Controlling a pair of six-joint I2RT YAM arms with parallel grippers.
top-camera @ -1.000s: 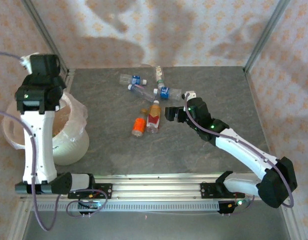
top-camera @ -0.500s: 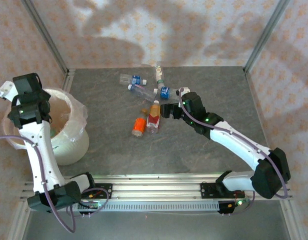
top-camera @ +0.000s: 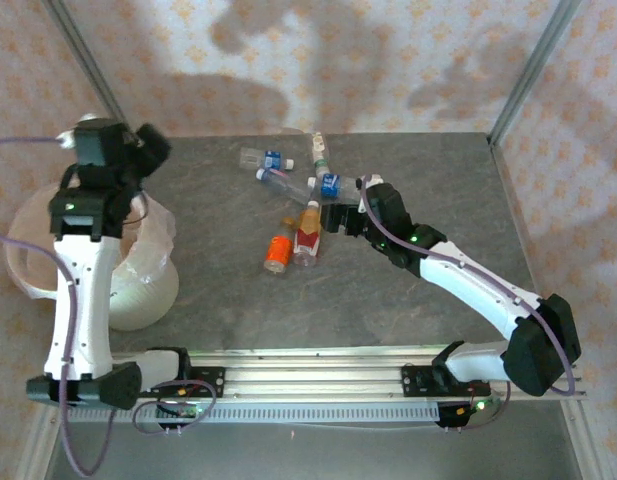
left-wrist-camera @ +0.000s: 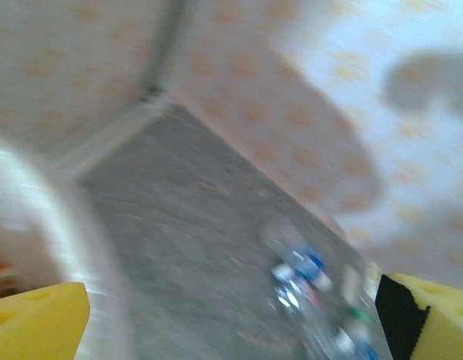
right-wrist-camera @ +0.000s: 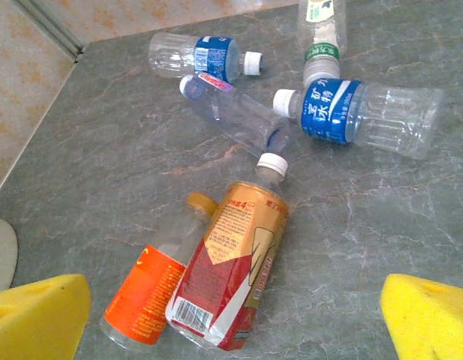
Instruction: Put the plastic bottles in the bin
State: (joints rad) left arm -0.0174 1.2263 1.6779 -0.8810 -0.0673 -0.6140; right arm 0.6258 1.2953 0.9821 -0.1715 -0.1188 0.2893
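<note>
The open left gripper swings off the bin next, lowers over the orange-labelled bottle [top-camera: 279, 249] and closes, since that bottle lies on the bin's side of the cluster.
Several plastic bottles lie in a loose cluster mid-table. A red-and-gold labelled one [right-wrist-camera: 235, 270] [top-camera: 308, 235] rests against an orange-labelled one [right-wrist-camera: 145, 296] [top-camera: 278, 252]. Beyond them are clear bottles with blue labels [right-wrist-camera: 359, 116] [right-wrist-camera: 197, 56] and a green-labelled one [right-wrist-camera: 321, 30]. My right gripper [right-wrist-camera: 235, 322] [top-camera: 333, 218] hovers open just right of the red-and-gold bottle, its pads well apart, touching nothing. The white bin [top-camera: 148, 290] stands at the left edge. My left gripper [left-wrist-camera: 231, 330] [top-camera: 150, 145] is above the bin's far rim, open and empty. The left wrist view is blurred, with the bottles [left-wrist-camera: 306, 270] far off.
Patterned walls and metal frame posts [top-camera: 518, 80] close in the back and sides of the grey table [top-camera: 228, 300]. The bin's liner [top-camera: 158, 225] bulges over its rim. The rail [top-camera: 308, 365] carrying both arm bases runs along the near edge.
The left arm swung out to the bin's left, then back over its far rim, now turned toward the table. The right gripper moved slightly left toward the bottles.
</note>
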